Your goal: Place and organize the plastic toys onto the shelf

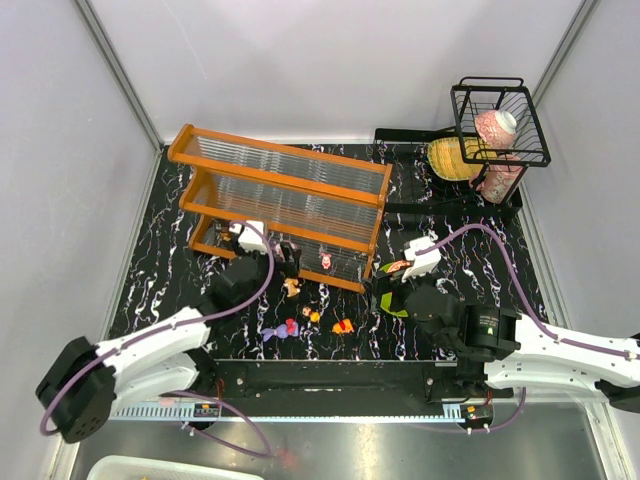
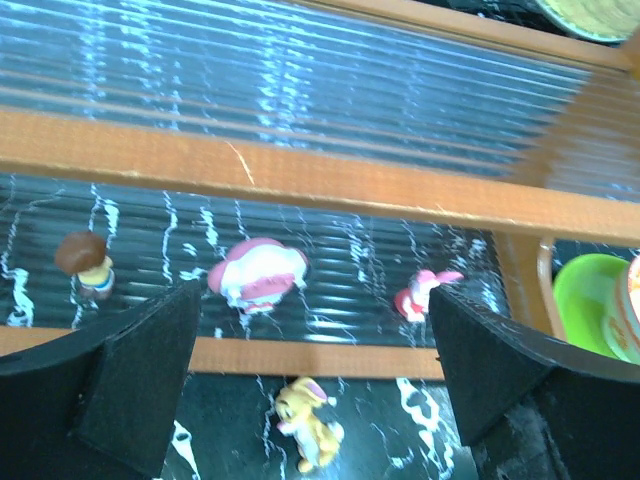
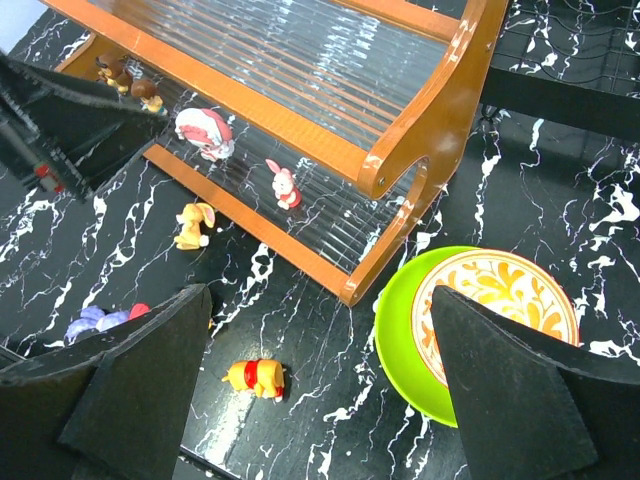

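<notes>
The yellow bear, still unshelved, lies below and to the left in the top view, so my right gripper moves back that way and down over it next.
The orange-framed shelf [image 1: 280,190] stands at the back left of the table. In the left wrist view a brown-haired figurine [image 2: 82,262], a pink-and-white toy [image 2: 258,275] and a pink toy [image 2: 420,295] sit on its lower tier [image 2: 300,180]. A yellow rabbit toy [image 2: 310,420] lies on the table in front of the rail, between the fingers of my open, empty left gripper [image 2: 313,360]. My right gripper [image 3: 320,370] is open and empty above a yellow bear in a red shirt [image 3: 257,378]. Purple [image 3: 90,322] and red [image 3: 140,310] toys lie on the table to the left.
A green plate [image 3: 400,340] holding a red-patterned bowl [image 3: 500,300] sits by the shelf's right end, under my right gripper's right finger. A black wire basket [image 1: 498,122] with a pink item stands at the back right beside a yellow object [image 1: 452,158].
</notes>
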You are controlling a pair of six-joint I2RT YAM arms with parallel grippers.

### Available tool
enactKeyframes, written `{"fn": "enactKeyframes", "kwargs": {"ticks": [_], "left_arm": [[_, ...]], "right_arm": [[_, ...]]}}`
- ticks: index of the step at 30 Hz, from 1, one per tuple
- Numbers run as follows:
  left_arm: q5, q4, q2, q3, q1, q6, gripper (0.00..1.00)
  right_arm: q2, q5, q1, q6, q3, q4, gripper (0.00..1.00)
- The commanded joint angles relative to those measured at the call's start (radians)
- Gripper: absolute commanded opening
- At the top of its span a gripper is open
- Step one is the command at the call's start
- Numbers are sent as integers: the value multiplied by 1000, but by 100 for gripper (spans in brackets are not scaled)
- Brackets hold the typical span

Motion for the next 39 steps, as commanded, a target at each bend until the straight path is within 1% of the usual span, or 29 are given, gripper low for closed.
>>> {"fn": "enactKeyframes", "kwargs": {"ticks": [1, 2, 4, 5, 7, 8, 12, 16, 17, 18, 22, 23, 26, 31, 39], "left_arm": [[-70, -254, -136, 35, -65, -121, 99], [-81, -332, -160, 44, -73, -141, 99], [-95, -416, -218, 56, -90, -210, 99], [-102, -492, -235, 66, -93, -227, 99], [-113, -570, -278, 76, -99, -277, 99], [-128, -641, -289, 87, -99, -290, 99], [-148, -779, -345, 99, -102, -354, 99], [-129, -865, -417, 73, -108, -419, 99], [-116, -891, -430, 57, -110, -434, 99], [-110, -901, -440, 49, -111, -466, 99], [-95, -927, -480, 21, -118, -515, 99], [-95, -931, -482, 18, -119, -518, 99], [-104, -930, -476, 30, -121, -517, 99], [-113, -930, -454, 47, -125, -495, 99], [-115, -930, -468, 44, -127, -495, 99]], "right_arm": [[3, 0, -4, 20, 51, 3, 97], [22, -10, -2, 43, 53, -5, 97], [46, -29, -4, 72, 54, -13, 97], [75, -56, -4, 104, 54, -19, 97], [115, -79, -2, 138, 47, -20, 97], [126, -96, -4, 168, 43, -19, 96], [151, -141, -7, 211, 11, 3, 96], [155, -245, -16, 181, -29, 38, 95], [158, -298, -25, 176, -35, 46, 94], [163, -323, -33, 173, -44, 47, 94], [213, -469, -77, 170, -70, 75, 90], [226, -527, -89, 173, -76, 93, 88], [284, -611, -132, 190, -98, 133, 86], [393, -661, -185, 236, -110, 171, 81], [537, -714, -189, 241, -43, 194, 79]]}}
